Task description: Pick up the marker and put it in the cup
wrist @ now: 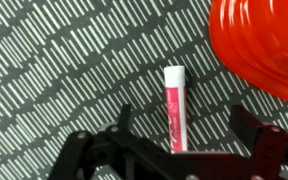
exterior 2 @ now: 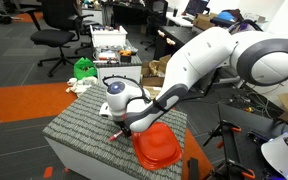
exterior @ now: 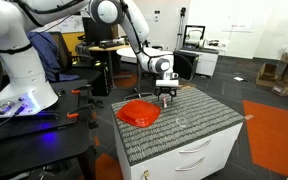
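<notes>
My gripper moves slightly lower next and then closes its fingers on the marker's pink body [wrist: 177,122], since that body already lies between them.
The marker [wrist: 174,108] is a short pink stick with a white end. It lies flat on the grey striped mat, just left of the red bowl. My gripper [wrist: 184,125] is open and low over the mat, with one finger on each side of the marker and not touching it. In both exterior views the gripper [exterior: 165,96] [exterior 2: 118,127] hangs close above the mat beside the red bowl. A faint see-through shape that may be the cup [exterior: 181,119] stands on the mat a little past the gripper. It is out of the wrist view.
The wide red bowl [exterior: 139,112] [exterior 2: 156,147] [wrist: 259,45] sits on the mat right next to the gripper. The mat covers a white drawer cabinet [exterior: 199,158] with edges all round. Office chairs, desks and boxes stand farther off.
</notes>
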### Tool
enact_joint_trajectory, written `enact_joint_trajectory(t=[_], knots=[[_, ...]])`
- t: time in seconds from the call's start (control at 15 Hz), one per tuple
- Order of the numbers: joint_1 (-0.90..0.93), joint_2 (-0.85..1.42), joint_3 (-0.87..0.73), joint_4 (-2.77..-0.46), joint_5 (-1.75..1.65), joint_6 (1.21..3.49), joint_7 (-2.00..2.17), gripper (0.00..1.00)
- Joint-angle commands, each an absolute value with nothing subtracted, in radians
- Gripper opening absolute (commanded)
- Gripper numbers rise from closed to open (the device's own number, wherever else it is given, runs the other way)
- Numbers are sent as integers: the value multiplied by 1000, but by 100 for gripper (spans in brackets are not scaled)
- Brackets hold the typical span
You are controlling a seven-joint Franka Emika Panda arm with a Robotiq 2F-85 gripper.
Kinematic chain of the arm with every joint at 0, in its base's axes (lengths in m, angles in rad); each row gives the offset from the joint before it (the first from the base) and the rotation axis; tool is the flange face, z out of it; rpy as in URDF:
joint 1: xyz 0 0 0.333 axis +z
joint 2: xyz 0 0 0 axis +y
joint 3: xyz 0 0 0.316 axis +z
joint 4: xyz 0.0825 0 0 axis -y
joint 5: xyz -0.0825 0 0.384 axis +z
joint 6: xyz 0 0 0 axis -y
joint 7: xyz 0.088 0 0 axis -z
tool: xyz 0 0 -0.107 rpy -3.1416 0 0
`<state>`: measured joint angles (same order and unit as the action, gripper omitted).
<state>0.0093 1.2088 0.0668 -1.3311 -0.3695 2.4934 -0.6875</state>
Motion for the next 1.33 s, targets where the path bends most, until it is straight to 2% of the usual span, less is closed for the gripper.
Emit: enact_joint_trajectory(t=[0.0, 0.2, 0.33, 0.53, 0.93, 1.0, 1.07, 1.27], knots=[[13, 1213, 63, -1340, -377, 2522, -722, 86], [17, 1230, 65, -1315, -372, 2505, -743, 77], [16, 1236, 66, -1310, -372, 2504, -759, 79], [21, 1245, 65, -1301, -372, 2497, -779, 49], [24, 1254, 75, -1283, -363, 2490, -801, 1], [21, 1251, 78, -1288, -362, 2495, -803, 1], [18, 1249, 82, -1290, -359, 2495, -805, 5], [18, 1220, 77, -1323, -353, 2511, -776, 5]])
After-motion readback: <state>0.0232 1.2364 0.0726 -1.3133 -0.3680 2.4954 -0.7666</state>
